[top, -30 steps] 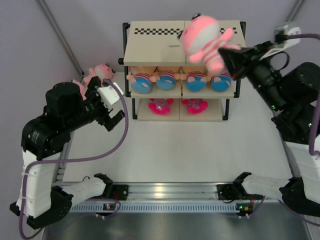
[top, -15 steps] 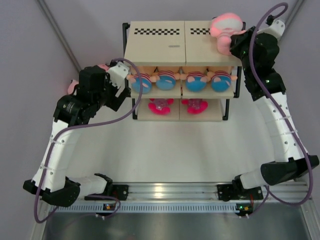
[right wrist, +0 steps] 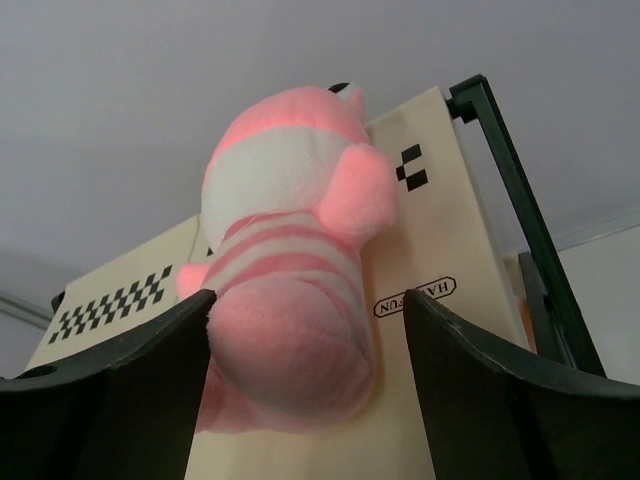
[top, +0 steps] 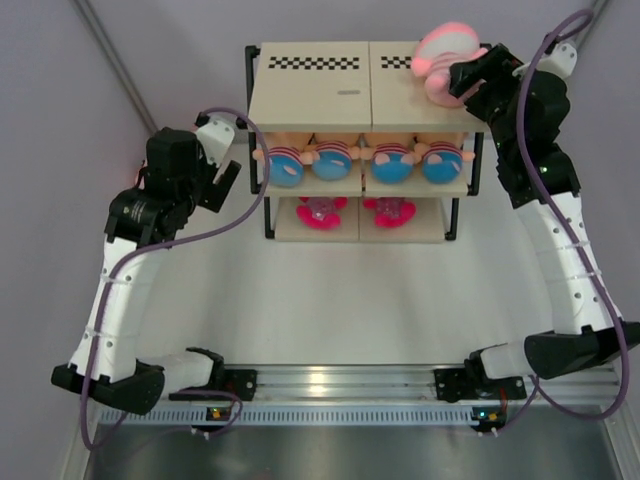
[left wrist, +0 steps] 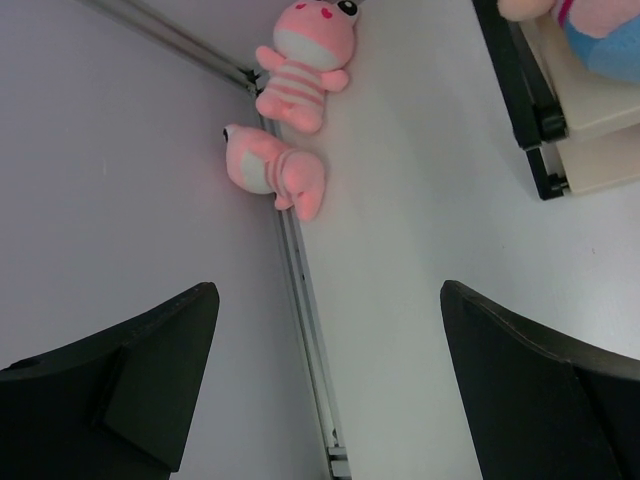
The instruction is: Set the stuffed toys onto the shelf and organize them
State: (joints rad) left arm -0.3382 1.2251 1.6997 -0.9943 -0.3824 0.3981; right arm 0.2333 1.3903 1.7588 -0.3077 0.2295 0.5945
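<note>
The robot's left gripper should bring its open fingers down and outward around the nearer pink striped toy's legs that face it, since the toy lies below and outward.
A pink striped stuffed toy [top: 443,58] [right wrist: 290,290] lies on the top board of the shelf [top: 320,95] [right wrist: 440,250], at its right end. My right gripper [top: 462,78] [right wrist: 308,300] stands open around the toy's lower end; the left finger is close against it and the right finger is apart. Several dolls [top: 345,160] in striped shirts fill the middle tier, and two magenta toys [top: 355,212] lie on the bottom tier. Two more pink striped toys [left wrist: 305,65] [left wrist: 275,170] lie on the table by the wall rail. My left gripper [top: 232,178] [left wrist: 328,300] hangs open and empty short of them.
A metal rail [left wrist: 305,330] runs along the table's left edge against the grey wall. The shelf's black post and lower boards [left wrist: 535,120] show at the right of the left wrist view. The left half of the top board is bare.
My right gripper brought the pink striped toy down onto the top board's right end and opened, letting it go. My left arm swung back and left, beside the shelf.
</note>
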